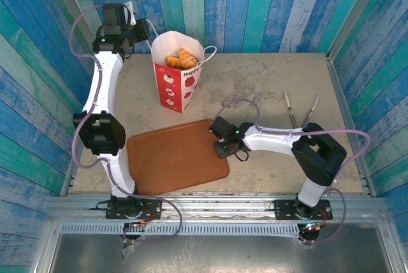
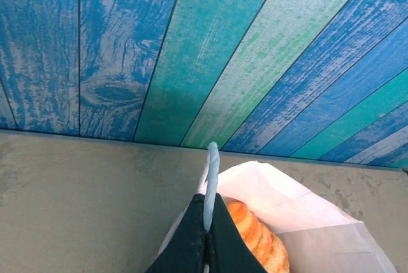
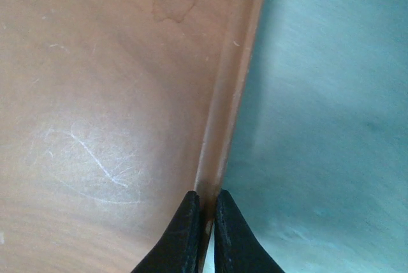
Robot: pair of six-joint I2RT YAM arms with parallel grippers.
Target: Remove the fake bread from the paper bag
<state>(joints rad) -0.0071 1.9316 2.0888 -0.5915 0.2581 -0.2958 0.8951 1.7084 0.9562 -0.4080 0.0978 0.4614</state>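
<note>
My left gripper should move sideways next toward the nearer side wall, pull the bag (image 1: 179, 76) along and let go of the loop handle, because bare tabletop lies between the gripper and the wall.
The paper bag (image 1: 179, 76), white with red panels, stands upright at the back left of the table. Fake bread (image 1: 182, 60) lies inside it, a golden croissant and orange-brown rolls showing at its open mouth. My left gripper (image 1: 146, 32) is at the bag's left top edge, shut on a thin white loop handle (image 2: 211, 180). In the left wrist view the gripper (image 2: 208, 231) pinches that handle, with a ridged pastry (image 2: 256, 235) just right of it inside the bag (image 2: 319, 238). My right gripper (image 3: 207, 206) is shut on the rim (image 3: 223, 139) of the brown tray (image 1: 172, 158).
The flat brown tray lies in front of the bag, near the table's front edge, with my right gripper (image 1: 218, 142) at its right rim. Metal tongs (image 1: 299, 110) lie on the table at the right. Blue striped walls close in the back and sides.
</note>
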